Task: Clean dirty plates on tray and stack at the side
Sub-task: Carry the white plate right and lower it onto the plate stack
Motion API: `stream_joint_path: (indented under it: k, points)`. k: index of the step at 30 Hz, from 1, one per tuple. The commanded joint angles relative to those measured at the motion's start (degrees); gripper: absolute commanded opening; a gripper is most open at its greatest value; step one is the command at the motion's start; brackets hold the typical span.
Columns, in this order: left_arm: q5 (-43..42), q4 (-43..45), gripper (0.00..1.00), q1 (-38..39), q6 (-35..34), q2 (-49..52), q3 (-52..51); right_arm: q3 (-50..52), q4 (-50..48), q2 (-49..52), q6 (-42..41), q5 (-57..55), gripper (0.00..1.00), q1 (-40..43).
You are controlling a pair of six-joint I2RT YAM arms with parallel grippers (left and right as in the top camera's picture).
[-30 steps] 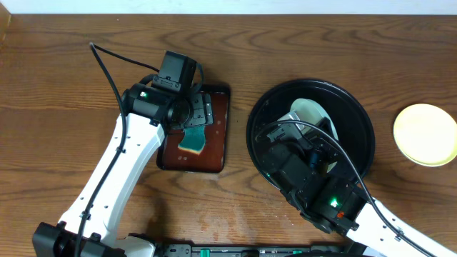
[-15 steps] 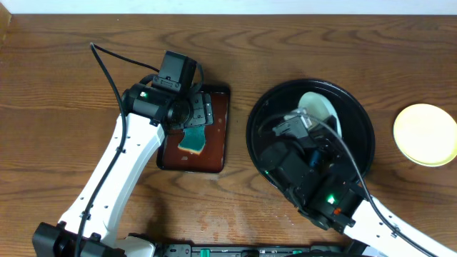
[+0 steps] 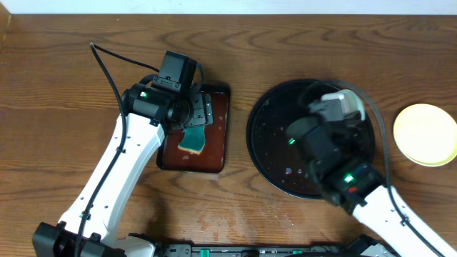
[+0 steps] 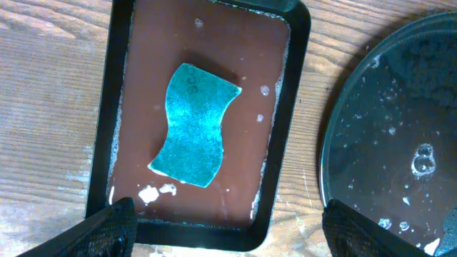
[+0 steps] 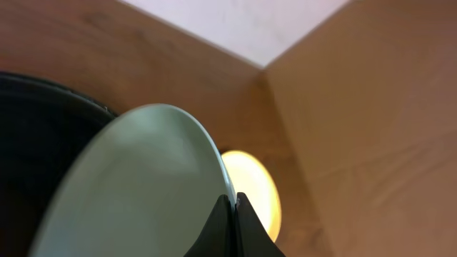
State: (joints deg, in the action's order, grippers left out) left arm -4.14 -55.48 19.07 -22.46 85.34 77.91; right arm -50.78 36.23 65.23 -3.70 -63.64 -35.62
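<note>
My right gripper will next go down and to the right in the overhead view, to the tabletop beside the black tray, and let go, since the yellow plate [image 3: 426,134] lies there.
My right gripper [image 5: 232,210] is shut on the rim of a pale bluish-white plate [image 5: 143,193] and holds it tilted on edge above the right side of the black tray [image 3: 268,153]. In the overhead view the right arm hides part of this plate. The pale yellow plate [image 3: 426,134] lies flat on the table right of the tray, and it also shows past the held plate in the right wrist view [image 5: 255,187]. No third plate is in view. My left gripper [image 4: 228,243] is open and empty above the small reddish-brown tray [image 4: 275,100].
A teal sponge [image 4: 194,123] lies in the wet reddish-brown tray, left of the black tray. Water droplets dot the black tray's surface [image 4: 400,135]. A black cable [image 3: 107,68] runs over the table at the back left. A white wall edges the far side.
My right arm has swung from over the tray's middle toward its right side, carrying the bluish-white plate on edge. The left arm has not moved.
</note>
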Motion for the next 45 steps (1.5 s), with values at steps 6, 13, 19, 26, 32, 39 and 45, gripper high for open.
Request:
stream_joint_path:
  k: [6, 13, 19, 26, 32, 39, 45]
  points:
    - [0.15, -0.15, 0.83, -0.02, 0.31, -0.13, 1.36, -0.02, -5.01, -0.09, -4.76, 41.46, 0.01, 30.18]
    - [0.15, -0.15, 0.83, -0.02, 0.31, -0.13, 1.36, -0.02, -8.13, 2.60, -13.35, 70.27, 0.01, 61.00]
    - [0.15, -0.15, 0.83, -0.02, 0.31, -0.13, 1.36, -0.02, -2.82, 8.92, -14.03, 83.17, 0.07, 71.25]
    - [0.15, -0.15, 0.83, -0.02, 0.31, -0.13, 1.36, 0.00, 9.60, 15.28, -14.69, 67.67, 0.47, 71.25]
    - [0.15, -0.15, 0.84, -0.02, 0.31, -0.13, 1.36, 0.00, 11.21, 18.05, -14.49, 66.01, 0.56, 71.32]
    - [0.15, -0.15, 0.84, -0.02, 0.31, -0.13, 1.36, 0.00, 17.00, 17.92, -8.28, 79.76, 0.44, 71.17]
    - [0.15, -0.15, 0.83, -0.02, 0.31, -0.13, 1.36, 0.00, 24.26, 17.90, -9.70, 78.75, 0.42, 71.56]
